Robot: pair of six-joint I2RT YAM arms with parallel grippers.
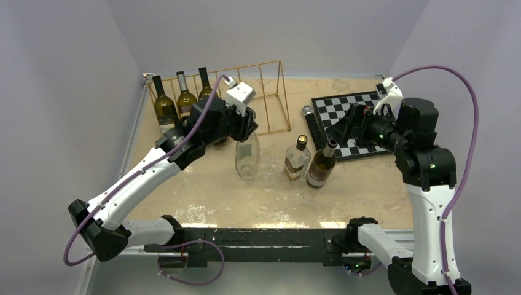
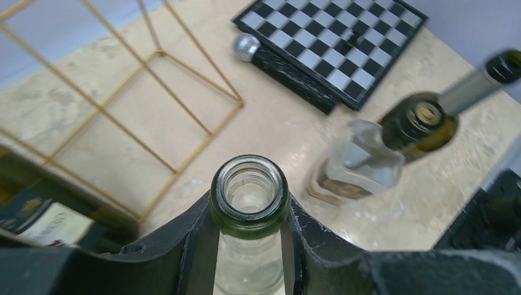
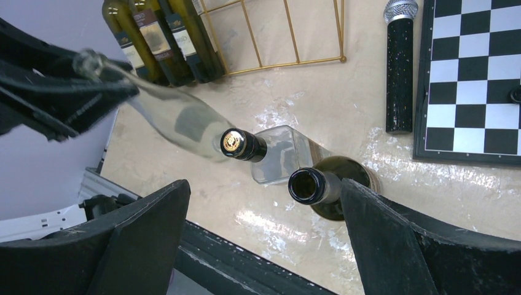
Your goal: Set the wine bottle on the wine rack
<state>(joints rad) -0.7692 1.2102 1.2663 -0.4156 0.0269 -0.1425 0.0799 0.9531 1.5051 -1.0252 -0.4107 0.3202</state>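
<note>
The left gripper carries the clear bottle outward next, turning toward the rack (image 1: 264, 92), and releases it in the slot beside the dark bottles, because that slot is empty.
My left gripper (image 1: 246, 130) is shut on the neck of a clear wine bottle (image 1: 247, 161), which it carries through the air in front of the gold wire wine rack (image 1: 264, 92). In the left wrist view the fingers clamp just under the bottle's green rim (image 2: 249, 193). Three dark bottles (image 1: 184, 97) stand in the rack's left slots. The right slots hold nothing. My right gripper (image 3: 264, 203) hangs open above a dark olive wine bottle (image 3: 307, 185), whose open mouth is near the right finger, not gripped.
A square clear bottle (image 1: 297, 161) with a black and gold cap stands between the clear and olive bottles (image 1: 321, 165). A chessboard (image 1: 356, 120) lies at the back right with a black microphone (image 1: 310, 120) along its left edge. Walls close the table's left and back.
</note>
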